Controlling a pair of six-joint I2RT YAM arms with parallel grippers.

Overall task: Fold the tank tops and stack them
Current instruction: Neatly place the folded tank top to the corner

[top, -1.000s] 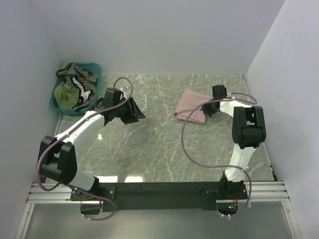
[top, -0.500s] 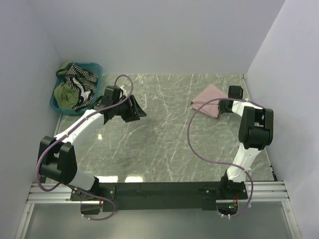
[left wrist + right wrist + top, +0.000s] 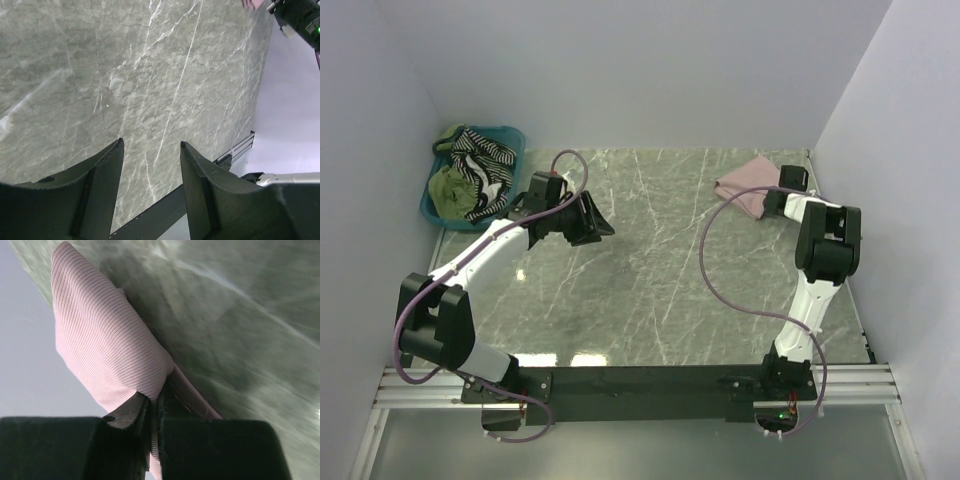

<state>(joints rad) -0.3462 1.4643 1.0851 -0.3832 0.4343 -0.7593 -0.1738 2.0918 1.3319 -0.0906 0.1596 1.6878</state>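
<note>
The pink top will be next: my right gripper will slide it away from me toward the table's far corner (image 3: 801, 158).
A folded dusty pink tank top (image 3: 747, 182) lies just short of the far right corner of the marble table, its ribbed cloth (image 3: 105, 345) filling the right wrist view. My right gripper (image 3: 772, 200) is shut on the pink top's right edge, the fabric pinched between the jaws (image 3: 156, 402). An olive green tank top (image 3: 452, 187) and a black-and-white striped tank top (image 3: 485, 155) lie crumpled in the teal basket (image 3: 514, 136) at the far left. My left gripper (image 3: 595, 226) hovers open over bare marble, right of the basket, nothing between its fingers (image 3: 112, 170).
White walls close in the table at the back and both sides. The back wall stands right behind the pink top. A black rail (image 3: 640, 380) with both arm bases runs along the near edge. Purple cables loop off both arms.
My right gripper has dragged the pink tank top from mid-right of the table out toward the far right corner, but not yet all the way. The left arm has stayed put.
</note>
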